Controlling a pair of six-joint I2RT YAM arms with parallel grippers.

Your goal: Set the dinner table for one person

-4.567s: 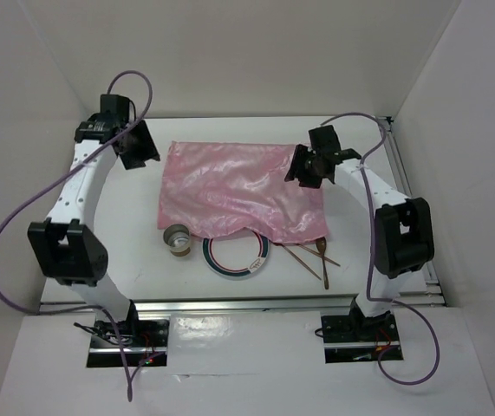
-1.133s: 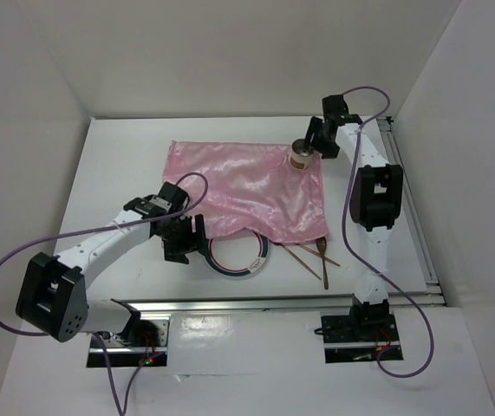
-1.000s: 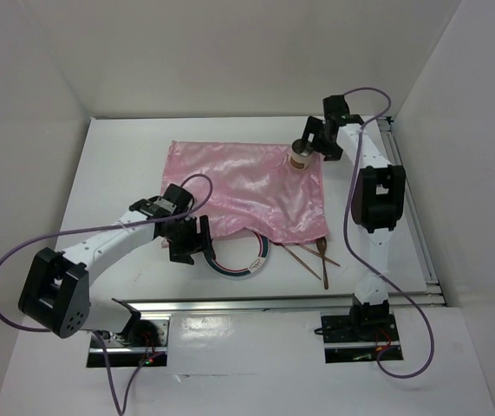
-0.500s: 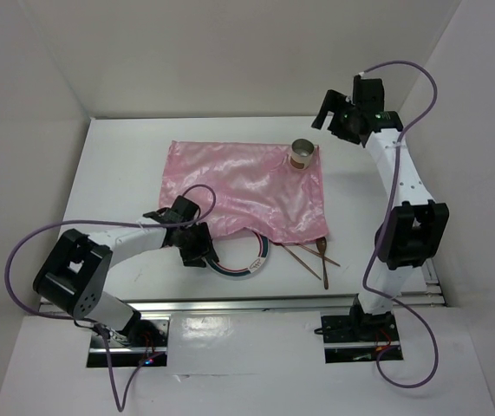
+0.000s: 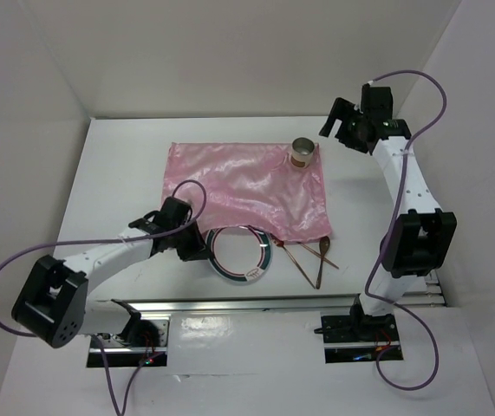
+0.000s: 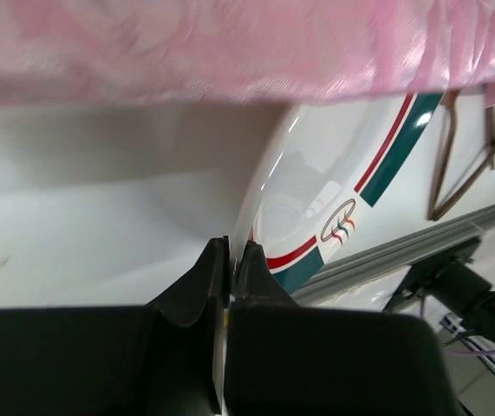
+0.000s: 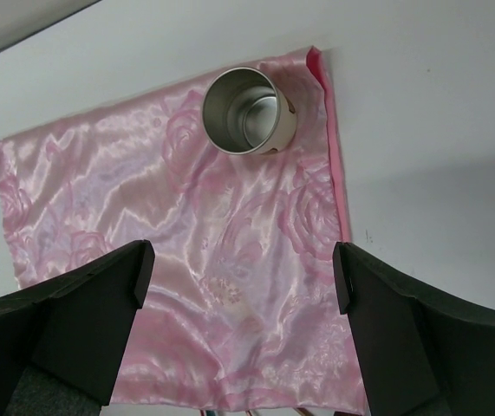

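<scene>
The plate (image 5: 240, 254) needs to be lowered after I raise my left gripper outward. Then the plate should be released on the open middle of the placemat, which lies outward of the gripper, clear of the cup.
My left gripper (image 5: 197, 247) is shut on the left rim of a white plate (image 5: 240, 254) with a green and red band. The plate lies at the near edge of the pink cloth placemat (image 5: 247, 186) on the dinner table (image 5: 117, 173). In the left wrist view both fingertips (image 6: 249, 257) pinch the plate (image 6: 334, 173) rim, and the placemat (image 6: 230, 43) hangs just beyond. A steel cup (image 5: 302, 154) stands on the mat's far right corner. My right gripper (image 5: 344, 130) hangs open above and to the right of it. From there I see the cup (image 7: 247, 111) from above, well beyond my open right gripper (image 7: 243, 290).
Brown wooden utensils (image 5: 314, 256) lie crossed on the table right of the plate, also seen as thin sticks (image 6: 459, 165) in the left wrist view. A silver rail (image 5: 256, 305) runs along the near edge and another rail (image 5: 407, 191) along the right. White walls enclose the table.
My left gripper has shut on the plate's rim, and the plate's whole ring now shows at the mat's edge. The right arm has risen back and to the right, away from the cup.
</scene>
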